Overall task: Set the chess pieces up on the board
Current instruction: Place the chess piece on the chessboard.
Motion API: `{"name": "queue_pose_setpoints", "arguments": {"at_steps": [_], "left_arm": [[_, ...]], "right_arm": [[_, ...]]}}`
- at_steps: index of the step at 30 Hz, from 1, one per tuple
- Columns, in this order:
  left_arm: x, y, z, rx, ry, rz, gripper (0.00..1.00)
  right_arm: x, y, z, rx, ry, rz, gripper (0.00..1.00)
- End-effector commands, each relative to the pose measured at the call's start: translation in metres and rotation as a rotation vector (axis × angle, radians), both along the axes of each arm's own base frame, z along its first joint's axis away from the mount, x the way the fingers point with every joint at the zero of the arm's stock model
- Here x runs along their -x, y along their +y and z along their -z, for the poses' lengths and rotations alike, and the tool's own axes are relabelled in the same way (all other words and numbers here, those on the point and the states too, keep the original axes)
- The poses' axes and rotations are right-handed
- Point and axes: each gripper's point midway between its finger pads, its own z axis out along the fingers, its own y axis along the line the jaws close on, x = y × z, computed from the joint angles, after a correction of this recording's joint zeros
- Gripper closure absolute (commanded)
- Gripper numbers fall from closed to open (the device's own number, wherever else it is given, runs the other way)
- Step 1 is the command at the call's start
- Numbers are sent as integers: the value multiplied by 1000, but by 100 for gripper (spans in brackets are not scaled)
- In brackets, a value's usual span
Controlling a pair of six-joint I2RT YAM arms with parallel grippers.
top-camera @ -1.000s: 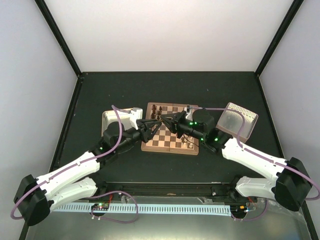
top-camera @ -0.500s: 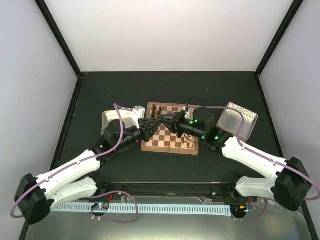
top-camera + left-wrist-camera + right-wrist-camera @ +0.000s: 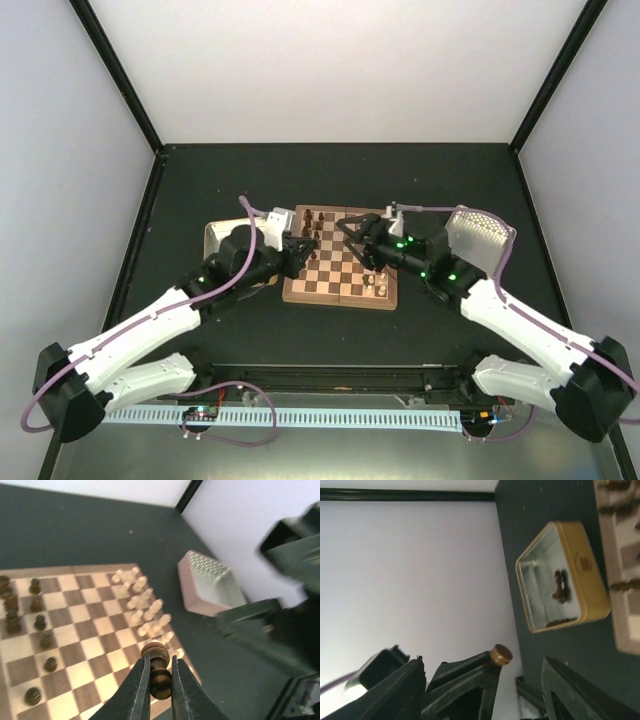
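Note:
My fingers are above the empty dark square (image 3: 56,684) beside the nearest dark pieces, so my left gripper needs to tip down next and lower the piece onto it.
In the left wrist view my left gripper (image 3: 160,658) is shut on a dark brown chess piece (image 3: 155,651), held in the air over the board's (image 3: 75,630) corner with its round base pointing away from the wrist. Dark pieces (image 3: 11,615) stand along one side of the board and pale pieces (image 3: 145,605) cluster at another. From above, the left gripper (image 3: 299,248) hangs over the board's (image 3: 340,280) left part. My right gripper (image 3: 352,232) is open and holds nothing, facing the left one across a gap. Between its spread fingers (image 3: 415,690) the held piece's base (image 3: 500,654) shows.
A yellowish tin (image 3: 222,240) lies left of the board, with a few dark pieces (image 3: 560,587) inside it. A silvery perforated tray (image 3: 480,235) stands right of the board. Black frame posts rise at the table's far corners.
The two grippers met over the board a second ago. The right one has opened and drawn back right, while the left one has shut on the dark piece and pulled left.

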Motion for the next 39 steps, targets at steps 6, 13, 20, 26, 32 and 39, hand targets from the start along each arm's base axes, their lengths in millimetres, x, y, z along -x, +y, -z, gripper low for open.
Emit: {"name": "queue_pose_setpoints", "arguments": {"at_steps": [6,13,20,26,32,39], "left_arm": [[1,41,81,-480,363,-118,98],[3,40,127,-621,528,-103,98],[-13,18,138,-633,568,-77,99],[-31,-1,145,-628,584,-85,98],[-49,-7,153,-660,591,-127,98],[-52,-4,175,-709,623,-155,97]], "right_arm": [[-5,-64,7,313,-265,92,32],[-1,-84,31,488,-294,86,32],[2,-99,43,578,-305,105,32],[3,-109,40,607,-325,136,32],[5,-111,43,616,-323,133,32],[7,-112,44,614,-320,132,31]]}}
